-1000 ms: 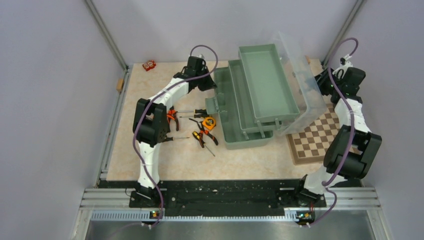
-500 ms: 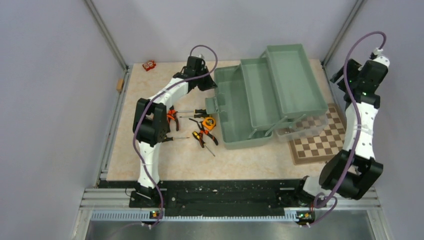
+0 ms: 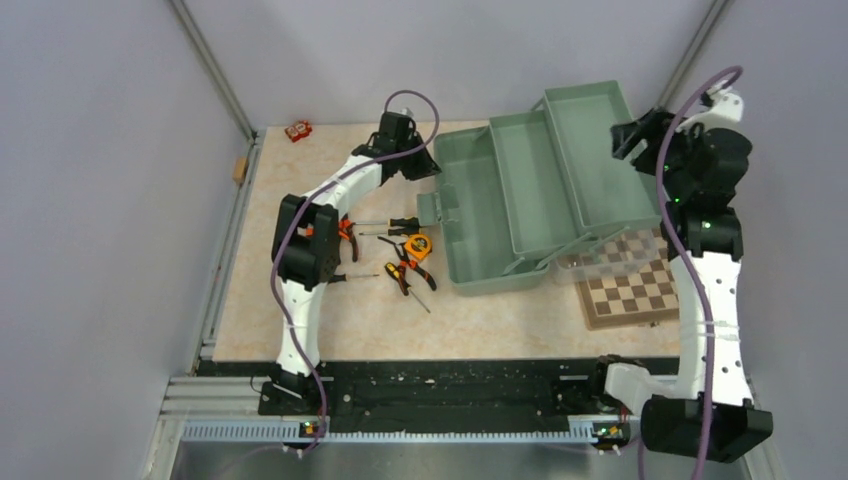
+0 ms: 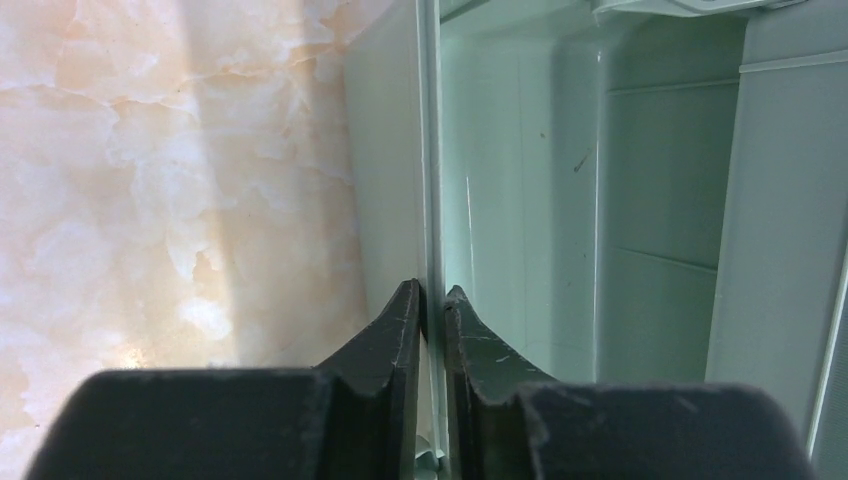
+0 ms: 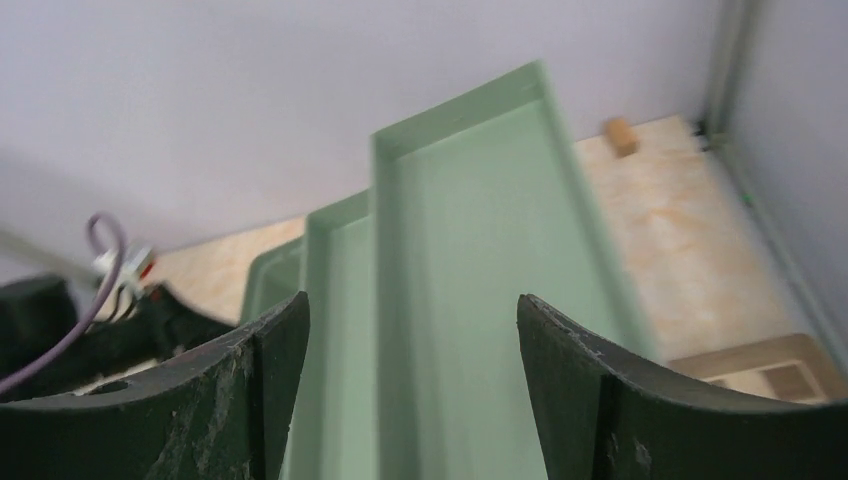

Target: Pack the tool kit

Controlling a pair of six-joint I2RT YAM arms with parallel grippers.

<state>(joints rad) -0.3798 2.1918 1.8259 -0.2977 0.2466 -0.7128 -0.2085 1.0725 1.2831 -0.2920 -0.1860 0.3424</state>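
Note:
The orange-black pliers lie across a screwdriver. So the right gripper moves back, left in the top view, and down onto the pliers' crossing handle (image 3: pixel 403 276) next.
The sage-green toolbox (image 3: pixel 478 235) stands open mid-table, its stepped trays (image 3: pixel 590 150) fanned out to the right. Its translucent lid (image 3: pixel 612 262) lies back on the chessboard. My left gripper (image 3: pixel 428 170) sits at the box's left wall; in the left wrist view the gripper (image 4: pixel 432 290) is shut on that thin wall (image 4: pixel 430 150). My right gripper (image 3: pixel 630 138) hovers above the top tray, and in its own view it (image 5: pixel 410 305) stands open and empty over the tray (image 5: pixel 480 260). Orange-black pliers (image 3: pixel 346 236), screwdrivers (image 3: pixel 408 274) and the orange tape measure (image 3: pixel 419 245) lie left of the box.
The brown-and-cream chessboard (image 3: pixel 632 292) lies at the right, partly under the lid. A small red object (image 3: pixel 297 130) sits at the back left corner. A wooden block (image 3: pixel 240 168) rests by the left rail. Grey walls close in on both sides.
The right gripper opened, let go of the lid and rose up over the top tray. The lid dropped back onto the chessboard and the trays fanned out. The left gripper stayed at the wall.

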